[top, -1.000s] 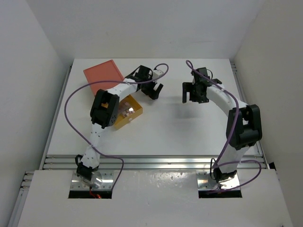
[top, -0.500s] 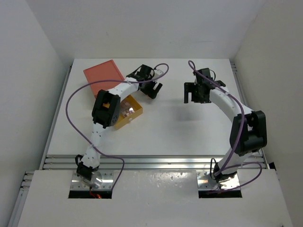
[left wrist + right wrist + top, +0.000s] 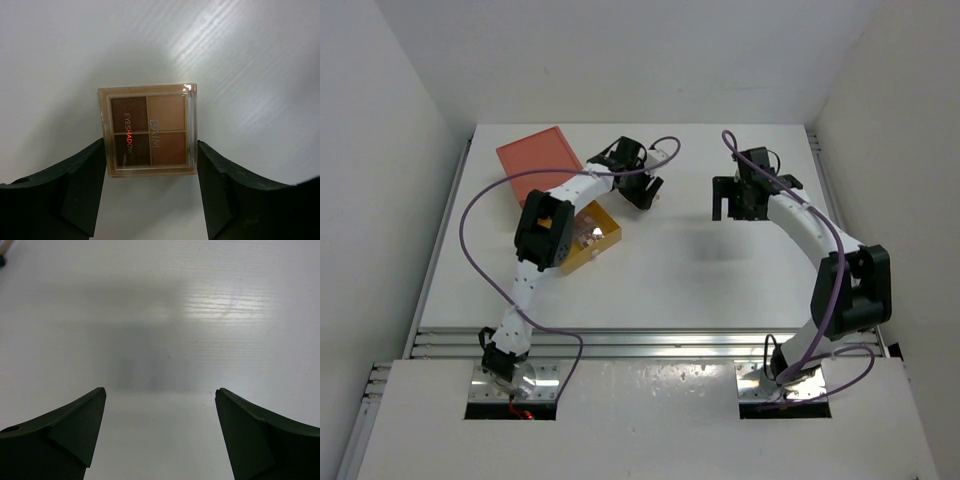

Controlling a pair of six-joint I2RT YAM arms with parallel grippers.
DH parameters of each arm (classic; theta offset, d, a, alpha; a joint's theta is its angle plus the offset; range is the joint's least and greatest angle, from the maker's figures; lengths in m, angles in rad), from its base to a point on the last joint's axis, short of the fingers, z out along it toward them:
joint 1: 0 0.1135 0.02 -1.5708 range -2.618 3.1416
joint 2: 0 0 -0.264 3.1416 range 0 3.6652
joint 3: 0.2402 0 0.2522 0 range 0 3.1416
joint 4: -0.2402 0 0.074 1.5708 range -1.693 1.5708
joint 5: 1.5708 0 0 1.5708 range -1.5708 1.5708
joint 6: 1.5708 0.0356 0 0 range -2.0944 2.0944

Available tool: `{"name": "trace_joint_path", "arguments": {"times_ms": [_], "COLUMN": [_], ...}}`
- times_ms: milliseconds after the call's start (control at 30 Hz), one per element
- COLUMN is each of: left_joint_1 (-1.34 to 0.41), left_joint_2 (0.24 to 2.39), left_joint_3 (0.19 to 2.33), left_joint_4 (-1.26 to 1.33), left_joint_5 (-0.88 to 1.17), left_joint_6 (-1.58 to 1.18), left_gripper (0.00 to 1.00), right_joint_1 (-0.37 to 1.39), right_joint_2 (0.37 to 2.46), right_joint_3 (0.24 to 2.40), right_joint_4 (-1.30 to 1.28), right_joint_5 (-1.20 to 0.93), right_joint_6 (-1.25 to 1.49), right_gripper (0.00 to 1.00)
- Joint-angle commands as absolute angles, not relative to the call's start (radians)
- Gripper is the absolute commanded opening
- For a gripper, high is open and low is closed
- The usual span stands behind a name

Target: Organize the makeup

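Note:
The yellow tray is open and already holds small items, so the robot's left gripper needs to lift, carry the palette [image 3: 656, 195] to the left in the top view, and drop it into that tray from above.
A small square eyeshadow palette [image 3: 148, 131] with four brown and tan pans sits between the fingertips of my left gripper [image 3: 150, 150]. Both fingers [image 3: 80, 185] press against its sides, so the gripper is shut on it, low over the white table. In the top view the left gripper [image 3: 644, 190] is at the back middle of the table, and only a pale sliver of the palette [image 3: 656, 195] shows. My right gripper [image 3: 738, 203] is open and empty; its wrist view shows only bare table between the fingers [image 3: 75, 425]. No brushes or sticks are in view.
A yellow open drawer tray [image 3: 605, 222] with small items inside lies left of centre, partly under the left arm. An orange flat box [image 3: 536, 158] lies at the back left. A small beige-and-black tip [image 3: 3, 251] shows at the right wrist view's top-left corner.
The left gripper's fingers have drawn closer together and it has shifted slightly toward the back. The right arm has moved a little to the right.

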State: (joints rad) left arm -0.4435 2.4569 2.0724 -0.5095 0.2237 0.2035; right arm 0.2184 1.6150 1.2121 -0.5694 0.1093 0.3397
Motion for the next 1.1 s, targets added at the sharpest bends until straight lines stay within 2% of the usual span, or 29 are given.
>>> {"name": "trace_joint_path", "arguments": {"times_ms": [0, 233, 367, 600, 967, 1067], "left_joint_1": [-0.453, -0.443, -0.396, -0.295, -0.152, -0.141], "left_joint_2": [2.359, 2.12, 1.956, 1.697, 1.684, 1.684], "left_joint_3": [2.074, 2.073, 1.941, 1.501, 1.275, 1.238], "left_joint_4": [-0.6, -0.669, -0.739, -0.773, -0.603, -0.545], "left_joint_5": [0.316, 0.37, 0.37, 0.335, 0.253, 0.244], "left_joint_6": [0.21, 0.277, 0.348, 0.453, 0.491, 0.491], "left_gripper": [0.37, 0.37, 0.34, 0.34, 0.33, 0.41], "right_joint_1": [0.219, 0.221, 0.229, 0.256, 0.317, 0.318], "right_joint_2": [1.566, 1.528, 1.499, 1.47, 1.44, 1.419], "right_joint_3": [1.195, 1.151, 1.109, 1.057, 1.028, 1.019], "right_joint_4": [-0.548, -0.491, -0.45, -0.423, -0.433, -0.439], "right_joint_5": [0.127, 0.098, 0.094, 0.09, 0.155, 0.173], "right_joint_6": [0.347, 0.39, 0.403, 0.42, 0.439, 0.437], "right_gripper": [0.91, 0.91, 0.91, 0.91, 0.91, 0.91]}}
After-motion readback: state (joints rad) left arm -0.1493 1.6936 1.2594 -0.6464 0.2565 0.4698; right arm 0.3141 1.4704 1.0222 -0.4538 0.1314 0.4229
